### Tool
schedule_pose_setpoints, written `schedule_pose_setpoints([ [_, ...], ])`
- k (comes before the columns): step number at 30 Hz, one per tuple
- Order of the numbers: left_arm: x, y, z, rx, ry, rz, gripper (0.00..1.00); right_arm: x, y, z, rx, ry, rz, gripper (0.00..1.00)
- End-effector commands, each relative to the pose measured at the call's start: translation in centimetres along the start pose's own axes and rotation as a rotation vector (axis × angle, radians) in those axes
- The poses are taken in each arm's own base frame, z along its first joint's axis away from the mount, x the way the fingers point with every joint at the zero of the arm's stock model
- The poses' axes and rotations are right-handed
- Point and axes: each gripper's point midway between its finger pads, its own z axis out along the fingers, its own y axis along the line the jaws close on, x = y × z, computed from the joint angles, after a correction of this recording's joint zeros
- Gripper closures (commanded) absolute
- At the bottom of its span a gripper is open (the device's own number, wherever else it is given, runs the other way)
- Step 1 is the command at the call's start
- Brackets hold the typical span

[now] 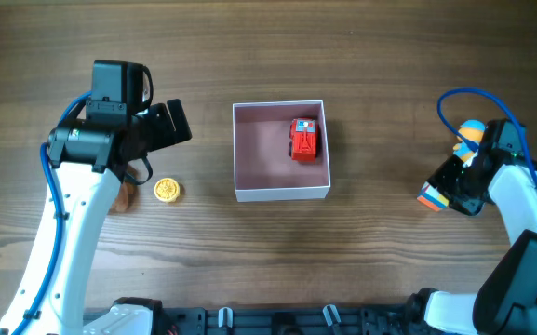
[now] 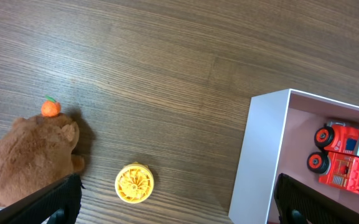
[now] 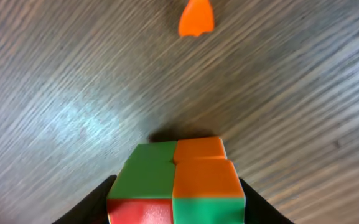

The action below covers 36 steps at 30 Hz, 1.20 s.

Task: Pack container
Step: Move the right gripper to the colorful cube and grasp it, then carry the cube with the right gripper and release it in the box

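There is open space over the container's pink bottom beside the truck [image 1: 303,140]. My right gripper will lift the cube, move it to the left in the overhead view to that space, and let it go.
The container [image 1: 282,194], a square white box with a pink inside, sits mid-table and holds a red toy truck [image 1: 303,140]. My left gripper [image 1: 177,124] is open and empty, hovering left of the box. In the left wrist view its fingers [image 2: 179,208] straddle a yellow wheel-shaped toy [image 2: 134,183], with the box wall [image 2: 263,155] and the truck [image 2: 347,158] to the right. The yellow toy [image 1: 166,190] lies on the table. My right gripper [image 1: 438,193] is shut on a multicoloured cube [image 3: 176,180] at the far right, low over the table.
A brown plush capybara [image 2: 30,158] with a small orange ball [image 2: 50,107] on its head lies left of the yellow toy, partly under my left arm [image 1: 122,195]. A small orange-and-blue figure [image 1: 471,135] lies beside my right arm. A small orange piece [image 3: 196,17] shows beyond the cube.
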Motion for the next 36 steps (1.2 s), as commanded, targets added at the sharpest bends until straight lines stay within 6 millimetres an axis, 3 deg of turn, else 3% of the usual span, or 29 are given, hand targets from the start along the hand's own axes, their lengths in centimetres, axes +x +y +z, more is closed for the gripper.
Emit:
schedule_pose_setpoints([
  [1,-0.7,0.2,-0.7,-0.005,-0.03,-0.009,0.0,-2.3,4.8,-4.3,-0.102,-0.088,-0.131,0.95],
  [5,-0.8,0.4,-0.7,-0.007,-0.034,-0.04,0.0,-1.5,12.8,-12.1,-0.183,-0.21,-0.387,0.96],
  [8,-1.1,1.2,-0.7,-0.019,-0.037,-0.077,0.0,1.8,19.1,-16.7,-0.269,-0.262,-0.581,0.96],
  [9,-1.2,1.8,-0.7,-0.026,-0.036,-0.107,0.0,4.5,22.5,-18.8,-0.326,-0.292,-0.665,0.96],
  [13,-1.2,2.8,-0.7,-0.043,-0.03,-0.128,0.0,10.3,28.0,-20.2,-0.435,-0.308,-0.769,0.96],
  [15,-1.2,2.7,-0.7,-0.043,-0.03,-0.128,0.0,12.7,30.2,-18.9,-0.462,-0.266,-0.791,0.96],
  [18,-1.2,2.7,-0.7,-0.043,-0.03,-0.128,0.0,15.2,32.7,-14.6,-0.433,-0.206,-0.851,0.96],
  [25,-1.2,2.8,-0.7,-0.043,-0.029,-0.127,0.0,15.7,33.0,-5.5,-0.277,-0.084,-0.849,0.96],
  [28,-1.2,2.8,-0.7,-0.043,-0.029,-0.127,0.0,15.1,33.4,-3.2,-0.259,-0.077,-0.835,0.96],
  [31,-1.2,2.8,-0.7,-0.043,-0.029,-0.127,0.0,14.6,33.8,-2.2,-0.261,-0.084,-0.823,0.96],
  [36,-0.9,2.8,-0.7,-0.048,-0.018,-0.127,0.0,13.8,32.9,-0.3,-0.185,-0.091,-0.756,0.96],
])
